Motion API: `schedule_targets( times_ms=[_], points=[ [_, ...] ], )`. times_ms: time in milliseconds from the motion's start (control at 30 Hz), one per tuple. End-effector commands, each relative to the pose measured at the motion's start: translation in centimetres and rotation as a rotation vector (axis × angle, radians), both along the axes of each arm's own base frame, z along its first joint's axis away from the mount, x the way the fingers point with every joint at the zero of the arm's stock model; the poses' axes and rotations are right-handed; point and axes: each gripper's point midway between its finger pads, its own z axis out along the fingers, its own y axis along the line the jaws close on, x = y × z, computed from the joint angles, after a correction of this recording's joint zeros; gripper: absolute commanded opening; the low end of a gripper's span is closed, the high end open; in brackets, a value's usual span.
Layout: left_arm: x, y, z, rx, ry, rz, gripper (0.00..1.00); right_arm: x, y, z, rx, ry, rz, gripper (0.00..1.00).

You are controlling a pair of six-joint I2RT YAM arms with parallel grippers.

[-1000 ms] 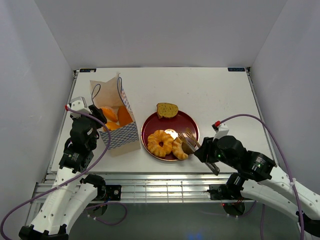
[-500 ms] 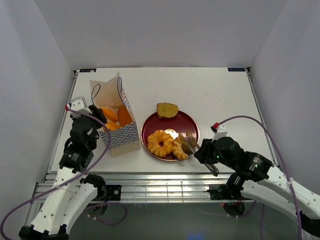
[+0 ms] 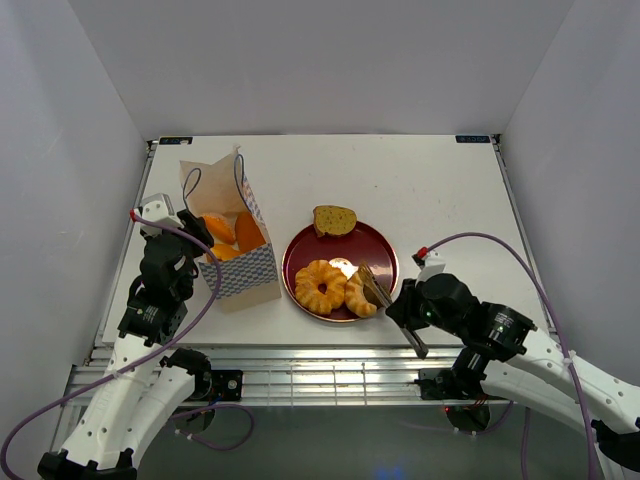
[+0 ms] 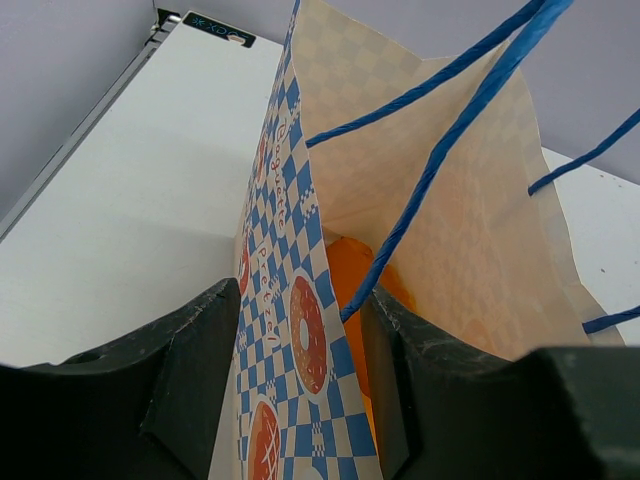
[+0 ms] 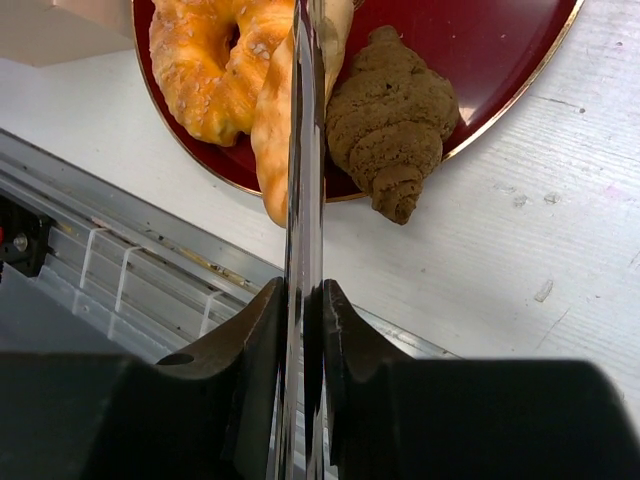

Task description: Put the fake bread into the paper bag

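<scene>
The robot's right gripper will next lift the twisted piece [image 3: 357, 296] up and to the left in the top view, over the bag's opening [image 3: 228, 224], and then release it, because the sides of the bag are tall.
The paper bag [image 3: 245, 272] stands upright at the left, with orange fake bread [image 3: 228, 235] inside. My left gripper [image 3: 195, 232] is part open around the bag's near wall [image 4: 290, 300], one finger outside and one inside. The dark-red plate [image 3: 380, 245] holds a ring pastry [image 3: 320, 285], a golden twisted piece [image 3: 357, 296], a brown croissant [image 5: 390, 120] and a brown slice [image 3: 334, 219]. My right gripper [image 3: 402, 305] is shut on metal tongs [image 5: 303, 150]. The tongs' tips lie over the twisted piece [image 5: 270, 130] next to the croissant.
The plate sits close to the table's front edge [image 5: 180, 250], with metal rails just below it. The bag's blue cord handles [image 4: 440, 140] hang across its open mouth. White walls enclose the table on three sides.
My right gripper has shifted a little left toward the plate, bringing the tongs further over the twisted piece and the croissant. The left arm and the bag have not moved.
</scene>
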Motion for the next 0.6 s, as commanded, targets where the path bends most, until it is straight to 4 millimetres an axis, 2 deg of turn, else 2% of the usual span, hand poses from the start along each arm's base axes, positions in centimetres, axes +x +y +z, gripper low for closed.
schedule_targets(
  times_ms=[0, 133, 267, 300, 400, 433, 567],
  points=[
    [-0.3, 0.1, 0.2, 0.009, 0.001, 0.000, 0.62, 0.9, 1.2, 3.1, 0.077, -0.064, 0.006, 0.20],
    [-0.3, 0.1, 0.2, 0.009, 0.001, 0.000, 0.62, 1.1, 1.4, 4.9, 0.103, -0.095, 0.012, 0.08],
    [-0.4, 0.1, 0.4, 0.008, -0.004, -0.002, 0.62, 1.5, 1.6, 7.1, 0.124, -0.143, 0.022, 0.08],
    [-0.4, 0.1, 0.3, 0.009, -0.003, 0.000, 0.62, 1.6, 1.7, 8.3, 0.139, -0.162, 0.022, 0.08],
    [-0.4, 0.1, 0.3, 0.009, -0.001, -0.002, 0.62, 2.0, 2.0, 10.0, 0.141, -0.194, 0.039, 0.08],
    [-0.4, 0.1, 0.3, 0.009, -0.001, -0.002, 0.62, 2.1, 2.1, 11.4, 0.153, -0.222, 0.046, 0.08],
    [-0.4, 0.1, 0.3, 0.011, 0.001, 0.001, 0.62, 2.8, 2.8, 13.8, 0.157, -0.268, 0.062, 0.08]
  ],
)
